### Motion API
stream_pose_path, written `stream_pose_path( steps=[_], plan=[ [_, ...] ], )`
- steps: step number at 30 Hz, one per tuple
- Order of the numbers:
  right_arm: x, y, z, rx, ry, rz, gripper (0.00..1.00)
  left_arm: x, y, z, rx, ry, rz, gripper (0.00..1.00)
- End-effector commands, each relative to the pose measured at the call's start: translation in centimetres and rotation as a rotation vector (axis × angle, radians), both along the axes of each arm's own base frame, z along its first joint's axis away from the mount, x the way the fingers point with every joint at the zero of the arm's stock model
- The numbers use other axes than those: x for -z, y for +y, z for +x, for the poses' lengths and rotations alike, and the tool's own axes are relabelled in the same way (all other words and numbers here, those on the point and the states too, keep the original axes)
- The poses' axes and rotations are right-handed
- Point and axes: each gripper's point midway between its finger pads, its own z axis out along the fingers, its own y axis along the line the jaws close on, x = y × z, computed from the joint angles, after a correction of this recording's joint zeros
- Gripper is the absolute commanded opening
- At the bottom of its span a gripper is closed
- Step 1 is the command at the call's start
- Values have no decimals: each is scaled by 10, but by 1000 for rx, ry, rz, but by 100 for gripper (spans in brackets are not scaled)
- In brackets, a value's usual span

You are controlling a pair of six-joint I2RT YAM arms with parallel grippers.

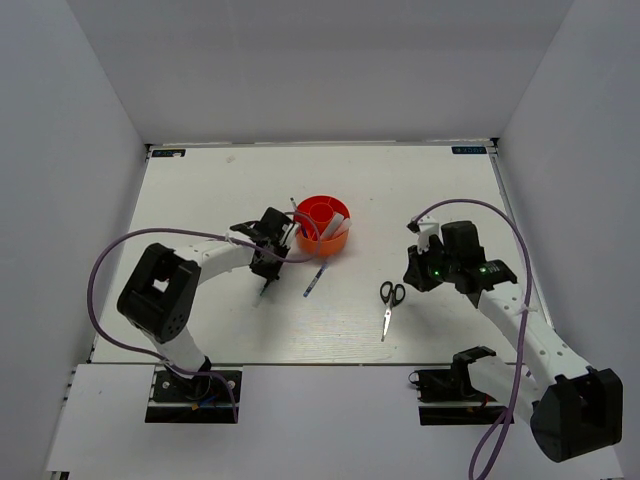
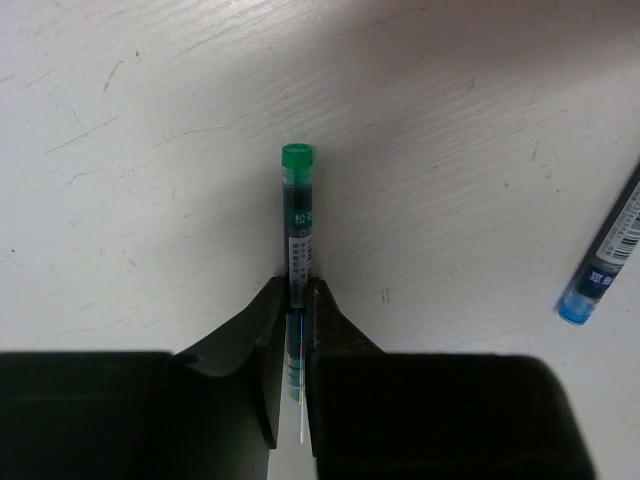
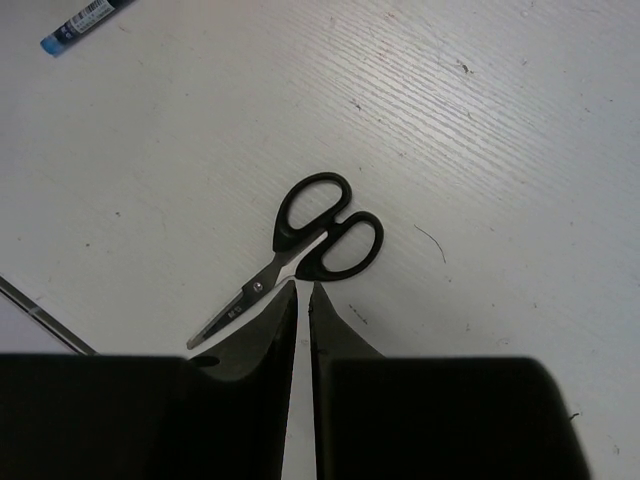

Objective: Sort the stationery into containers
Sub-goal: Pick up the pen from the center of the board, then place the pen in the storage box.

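Observation:
The orange-red organizer (image 1: 322, 238) already holds other stationery, so I will next raise my left gripper, carry it outward over there and release the green-capped pen.
The round orange-red organizer (image 1: 322, 238) stands mid-table with a few pens and tubes in it. My left gripper (image 1: 268, 264) is just left of it and shut on a dark pen with a green cap (image 2: 297, 215), held low over the table; in the left wrist view the jaws (image 2: 297, 292) pinch its barrel. A blue-capped pen (image 1: 314, 280) lies on the table below the organizer, and it also shows in the left wrist view (image 2: 605, 265). The black-handled scissors (image 1: 387, 306) lie flat. My right gripper (image 1: 414, 270) is shut and empty, right of the scissors (image 3: 310, 245), with its tips (image 3: 303, 290) at the handle loops.
White walls enclose the table on three sides. The table's near edge (image 3: 40, 318) shows at the lower left of the right wrist view. Purple cables loop from both arms. The blue-capped pen's end (image 3: 85, 22) shows at the top left of that view.

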Motion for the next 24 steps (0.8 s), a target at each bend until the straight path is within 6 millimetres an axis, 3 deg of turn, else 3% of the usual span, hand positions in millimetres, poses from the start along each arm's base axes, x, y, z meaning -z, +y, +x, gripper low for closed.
stream_pose_path(
  steps=[1,5,8,10,12,16,17,22,24],
  plan=[
    [-9,4,3,0,-30,39,12,27,24,-21,-30,64,102,7],
    [-12,4,2,-3,-39,50,14,17,25,-24,-54,56,86,0],
    [-13,4,2,2,-43,53,21,-7,21,-20,-69,4,44,0],
    [-14,5,1,-6,-39,63,35,-35,14,-13,-81,-55,-12,0],
    [-15,6,1,-12,-42,65,40,-65,3,-1,-87,-127,-80,0],
    [-15,7,0,-21,-39,67,37,-127,-22,17,-76,-241,-240,0],
    [-15,7,0,-20,-42,70,35,-134,-25,20,-72,-253,-257,0],
    [-14,6,1,-23,-46,64,28,-208,-58,58,-29,-436,-414,0],
    [-13,6,1,-26,-49,61,27,-216,-64,69,-11,-472,-422,0]
  ],
)
